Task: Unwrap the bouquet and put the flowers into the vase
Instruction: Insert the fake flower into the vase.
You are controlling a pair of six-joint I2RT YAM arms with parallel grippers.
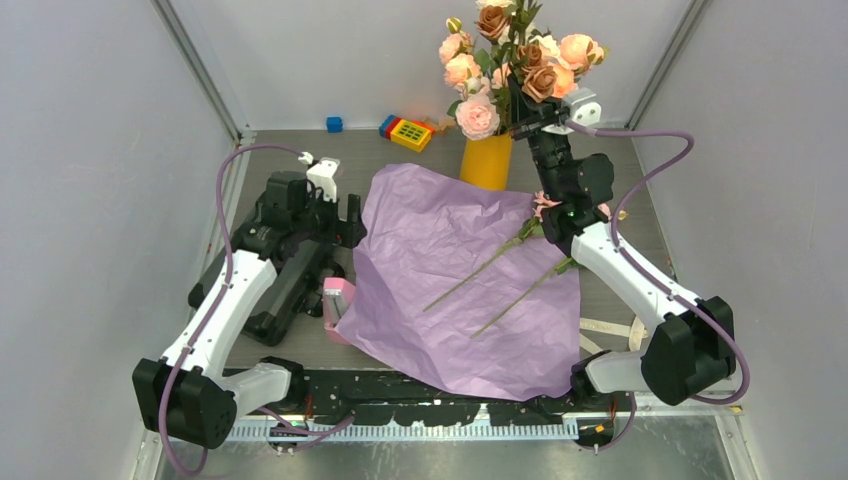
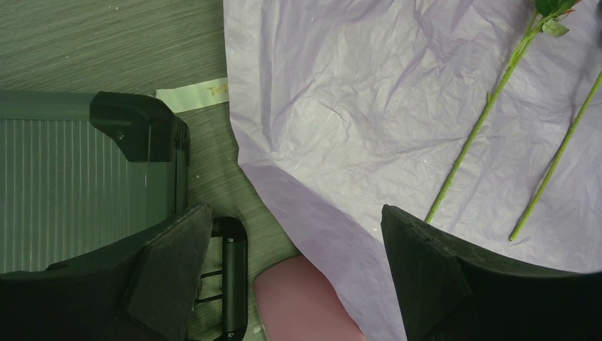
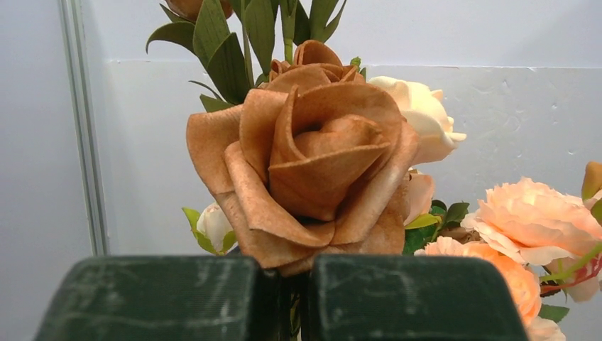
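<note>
The rusty brown rose is held high above the vase (image 1: 489, 144). My right gripper needs to lower it down beside the other blooms, then let go of the stem.
The bouquet's lilac paper (image 1: 460, 290) lies spread flat on the table, and two long-stemmed flowers (image 1: 480, 268) (image 1: 525, 296) lie across it. The yellow-orange vase (image 1: 486, 162) stands behind the paper with several roses in it. My right gripper (image 1: 522, 122) is raised among those blooms, shut on the stem just under a rusty brown rose (image 3: 312, 156), which fills the view above the right gripper (image 3: 284, 284). My left gripper (image 1: 345, 225) rests open at the paper's left edge. In the left wrist view the left gripper (image 2: 294, 220) has the paper's edge (image 2: 341, 142), table, a pink object and a black thing between its fingers.
A pink object (image 1: 338, 300) pokes out under the paper's left edge (image 2: 305, 298). Beige ribbon (image 1: 610, 328) lies to the right of the paper. A blue block (image 1: 334, 124) and a yellow and red toy (image 1: 408, 131) sit by the back wall. Grey walls close in three sides.
</note>
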